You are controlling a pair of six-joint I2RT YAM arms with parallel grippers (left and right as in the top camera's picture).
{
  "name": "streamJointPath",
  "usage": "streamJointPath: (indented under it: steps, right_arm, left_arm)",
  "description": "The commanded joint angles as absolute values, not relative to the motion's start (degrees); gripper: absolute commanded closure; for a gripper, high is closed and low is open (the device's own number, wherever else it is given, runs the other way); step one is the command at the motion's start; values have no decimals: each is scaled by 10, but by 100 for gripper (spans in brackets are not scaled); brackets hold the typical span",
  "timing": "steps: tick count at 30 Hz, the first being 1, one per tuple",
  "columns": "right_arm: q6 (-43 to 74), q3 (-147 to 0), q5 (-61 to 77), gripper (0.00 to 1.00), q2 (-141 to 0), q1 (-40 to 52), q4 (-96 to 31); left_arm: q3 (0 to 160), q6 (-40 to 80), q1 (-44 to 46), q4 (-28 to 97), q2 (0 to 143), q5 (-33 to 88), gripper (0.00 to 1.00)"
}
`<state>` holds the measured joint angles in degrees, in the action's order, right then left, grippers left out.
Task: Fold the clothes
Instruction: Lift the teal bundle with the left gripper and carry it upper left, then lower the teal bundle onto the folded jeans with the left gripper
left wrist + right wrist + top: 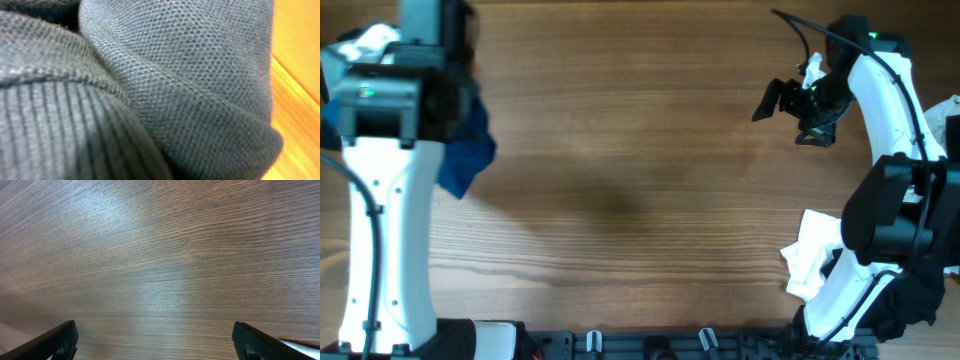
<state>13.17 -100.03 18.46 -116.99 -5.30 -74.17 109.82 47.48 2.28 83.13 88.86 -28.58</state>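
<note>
A folded pair of light blue jeans (368, 42) already lies at the table's far corner, so the left gripper next moves down and releases the bunched dark blue shirt on top.
The dark blue shirt (468, 152) is bunched at the table's left edge, half under my left arm (388, 100). The arm's body hides the left gripper in the overhead view. The shirt's knit fabric and a ribbed hem (165, 85) fill the left wrist view right up to the lens, hiding the fingers there; the gripper is shut in the shirt's folds. My right gripper (788, 118) hovers over bare wood at the far right, open wide with nothing between its fingers (55, 342).
A folded pair of light blue jeans lies at the far left corner behind the left arm. A white piece (815, 255) and a black one (912, 300) lie near the right arm's base. Wooden table (640, 200) spans the middle.
</note>
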Motion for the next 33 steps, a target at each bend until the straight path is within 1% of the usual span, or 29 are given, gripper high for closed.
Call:
streamJointPath:
  steps: [1, 4, 7, 11, 16, 20, 27, 33]
  right_arm:
    - [126, -1012, 196, 0, -1160, -39, -743]
    - [137, -1012, 196, 0, -1160, -30, -743]
    - [137, -1012, 196, 0, -1160, -30, -743]
    - [137, -1012, 196, 0, -1160, -25, -747]
    - [137, -1012, 193, 0, -1160, -21, -757]
    - [138, -1012, 194, 0, -1160, -21, -759]
    - [152, -1012, 192, 0, -1160, -21, -757]
    - [167, -1012, 192, 0, -1160, -21, -758]
  left_arm:
    - [1079, 482, -74, 827, 901, -259, 96]
    - [1069, 450, -133, 816, 923, -214, 96]
    - [1068, 437, -166, 801, 959, -209, 96]
    - [1068, 402, -191, 747, 1018, -166, 96]
    - [1068, 406, -198, 687, 1086, -161, 96]
    - [1068, 435, -212, 661, 1093, -158, 96]
    - [1068, 440, -258, 622, 1091, -128, 96]
    - [1068, 437, -271, 569, 1091, -118, 96]
